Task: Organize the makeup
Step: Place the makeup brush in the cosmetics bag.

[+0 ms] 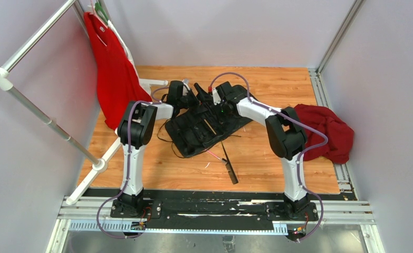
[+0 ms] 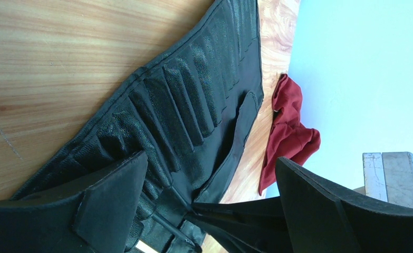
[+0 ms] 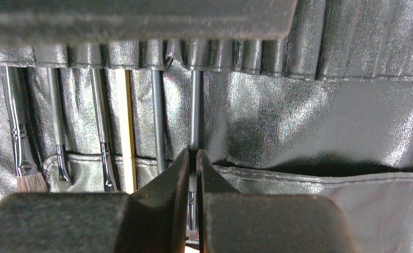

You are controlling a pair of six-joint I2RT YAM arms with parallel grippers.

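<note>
My right gripper needs to push the thin dark brush a little deeper toward the slots (image 1: 210,112) (image 3: 196,59).
A black slotted roll (image 1: 193,132) (image 2: 183,100) lies unrolled mid-table. In the right wrist view several makeup brushes stand in its slots, among them a black one (image 3: 99,116) and a tan one (image 3: 125,126). My right gripper (image 3: 193,161) (image 1: 215,99) is shut on a thin dark brush (image 3: 194,110) whose shaft runs up into a slot. My left gripper (image 2: 210,161) (image 1: 185,97) hovers open over the middle of the roll's far edge, its flap below the jaws. A black comb (image 1: 229,164) and a pink brush (image 1: 212,154) lie loose on the wood in front.
A dark red cloth (image 1: 328,129) (image 2: 286,132) is heaped at the right. A red garment (image 1: 114,74) hangs on a white rack (image 1: 40,113) along the left side. Thin black cords (image 1: 170,142) trail from the roll's near-left corner.
</note>
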